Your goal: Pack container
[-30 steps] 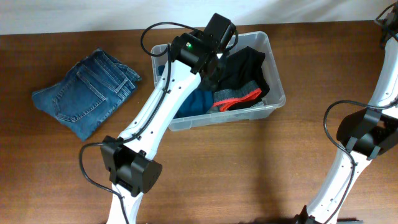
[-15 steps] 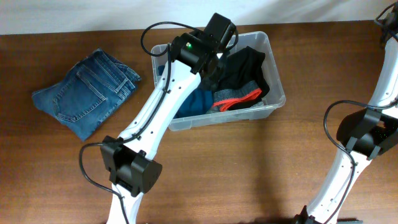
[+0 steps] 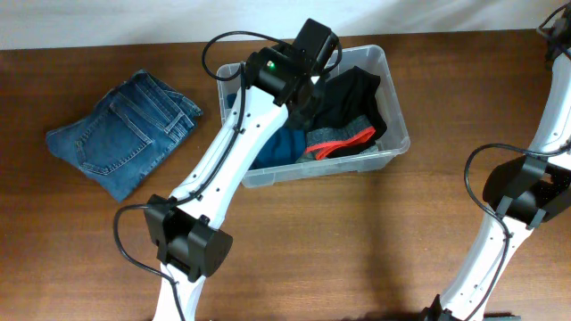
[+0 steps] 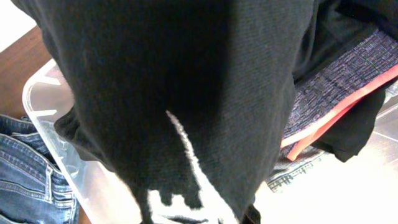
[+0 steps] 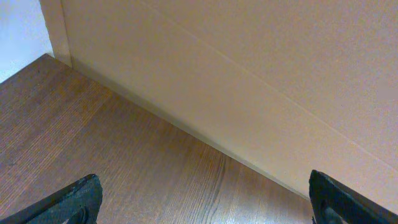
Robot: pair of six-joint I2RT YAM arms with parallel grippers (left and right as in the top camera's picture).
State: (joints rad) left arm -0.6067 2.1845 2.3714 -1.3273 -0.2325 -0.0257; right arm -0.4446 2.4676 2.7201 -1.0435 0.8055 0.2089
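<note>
The robot should next lower its left gripper and bring it back to release the black garment (image 3: 352,94) onto the grey garment (image 3: 324,137), because that one lies below it and nearer the robot's base.
The clear plastic container (image 3: 403,143) stands at the table's back middle, and its rim shows in the left wrist view (image 4: 37,93). It holds a black garment (image 3: 352,94), a grey garment with a red band (image 3: 339,141) and a blue garment (image 3: 281,147). My left gripper (image 3: 306,100) is over the container's middle, shut on the black garment (image 4: 186,74), which hangs across the wrist view and hides the fingers. My right gripper (image 5: 202,199) is open and empty at the far right, facing a wall.
Folded blue jeans (image 3: 120,134) lie on the wooden table left of the container, and show in the left wrist view (image 4: 18,180). The right arm's base (image 3: 522,192) stands at the front edge, right of the middle. A pale wall (image 5: 249,74) runs along the table's back.
</note>
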